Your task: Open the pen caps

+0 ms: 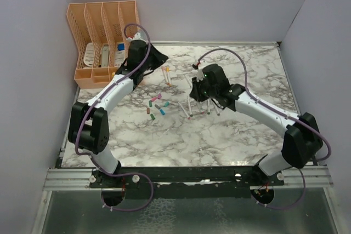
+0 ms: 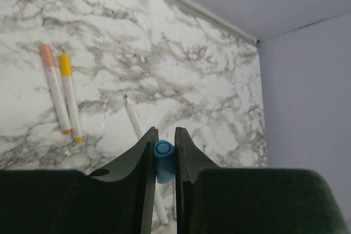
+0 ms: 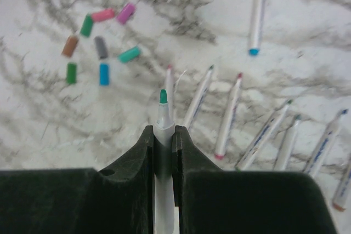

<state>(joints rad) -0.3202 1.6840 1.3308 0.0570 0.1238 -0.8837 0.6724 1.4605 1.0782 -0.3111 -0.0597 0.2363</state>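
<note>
The bare tabletop (image 3: 295,19) beside the blue-tipped pen lies below and outward, so my right gripper needs to move down and outward next and release the white pen body (image 3: 163,121) there.
My left gripper (image 2: 163,131) is shut on a small blue pen cap (image 2: 164,160), held above the marble table at the back, next to the organizer in the top view (image 1: 162,57). My right gripper (image 3: 163,129) is shut on a white pen barrel (image 3: 163,121) whose bare green tip points forward. It sits mid-table in the top view (image 1: 196,83). Several loose caps (image 3: 101,47) in green, pink, purple, brown, grey, teal and blue lie ahead of it to the left. They also show in the top view (image 1: 156,107).
Several uncapped white pens (image 3: 230,113) lie in a row right of the right gripper. Two capped pens, one orange-pink and one yellow (image 2: 63,94), and an uncapped blue-tipped pen (image 2: 133,118) lie below the left gripper. An orange desk organizer (image 1: 104,39) stands at back left.
</note>
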